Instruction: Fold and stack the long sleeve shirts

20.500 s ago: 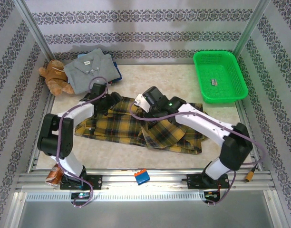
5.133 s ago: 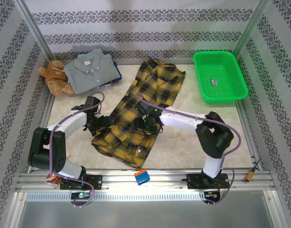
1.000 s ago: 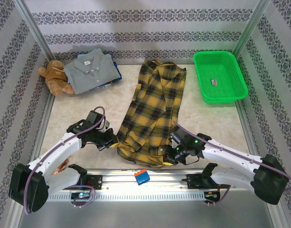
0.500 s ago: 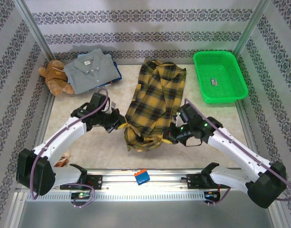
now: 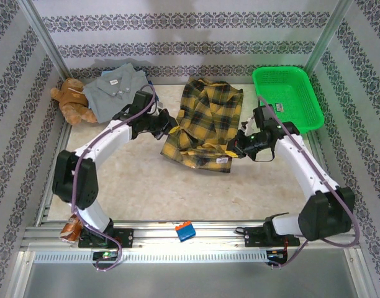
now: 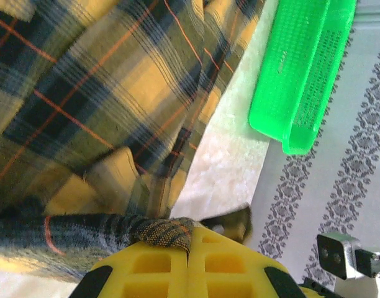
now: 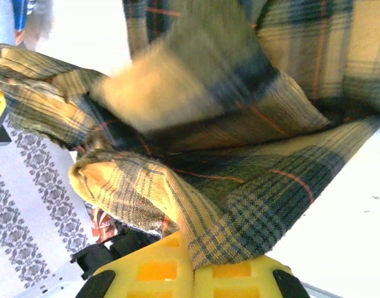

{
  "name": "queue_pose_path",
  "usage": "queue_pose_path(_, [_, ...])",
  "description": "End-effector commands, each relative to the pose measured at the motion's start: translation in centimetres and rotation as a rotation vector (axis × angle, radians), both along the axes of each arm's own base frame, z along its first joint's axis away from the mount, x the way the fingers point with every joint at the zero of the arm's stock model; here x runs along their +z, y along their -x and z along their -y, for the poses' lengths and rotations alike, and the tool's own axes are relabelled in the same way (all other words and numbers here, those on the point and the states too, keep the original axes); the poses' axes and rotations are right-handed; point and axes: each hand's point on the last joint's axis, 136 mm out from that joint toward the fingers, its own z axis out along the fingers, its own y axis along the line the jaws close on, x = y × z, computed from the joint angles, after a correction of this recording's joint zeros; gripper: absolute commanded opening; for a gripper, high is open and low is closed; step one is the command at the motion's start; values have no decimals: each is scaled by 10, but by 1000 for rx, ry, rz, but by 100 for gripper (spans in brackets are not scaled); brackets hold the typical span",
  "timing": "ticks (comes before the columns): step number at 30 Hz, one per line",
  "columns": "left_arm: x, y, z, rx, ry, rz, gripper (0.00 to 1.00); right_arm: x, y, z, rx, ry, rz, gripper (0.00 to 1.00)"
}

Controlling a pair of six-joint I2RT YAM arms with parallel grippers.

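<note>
The robot's left gripper will next move outward and down to let go of the still-raised fold on the middle of the shirt, slightly outward of the gripper's fingers.
The mustard-yellow and dark plaid shirt (image 5: 205,124) lies at the back middle of the table, its near end held up in my grippers. My left gripper (image 5: 171,128) is shut on the shirt's left hem; in the left wrist view the plaid cloth (image 6: 115,112) is pinched between the yellow jaws of that gripper (image 6: 189,234). At the shirt's right hem my right gripper (image 5: 235,148) is also shut, with a fold of plaid (image 7: 239,186) clamped in its jaws (image 7: 193,264). The grey shirt (image 5: 118,90) lies folded at the back left, on top of the blue shirt (image 5: 152,94).
A brown teddy bear (image 5: 72,100) sits left of the grey shirt. The green basket (image 5: 288,99) stands at the back right, close to my right arm, and shows as the green basket (image 6: 302,68) in the left wrist view. A small blue and orange block (image 5: 185,231) rests on the front rail.
Both grippers have carried the plaid shirt's near hem up and away from the front edge towards the back.
</note>
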Motion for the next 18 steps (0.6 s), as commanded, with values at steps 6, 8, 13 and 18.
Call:
queue_pose_path(6, [-22,-55,-10,30,-74,51,0,-22,-40,29,7,52,3,0])
queue_pose_path(8, [-31,-64,-9,30,-79,43,0,-30,-49,35,-2,58,-9,0])
queue_pose_path(13, [-51,-83,-12,37,-95,24,0,-46,-74,44,-2,77,-32,0])
queue_pose_path(18, [-66,-100,-13,39,-106,9,0,-66,-93,51,-3,99,-62,0])
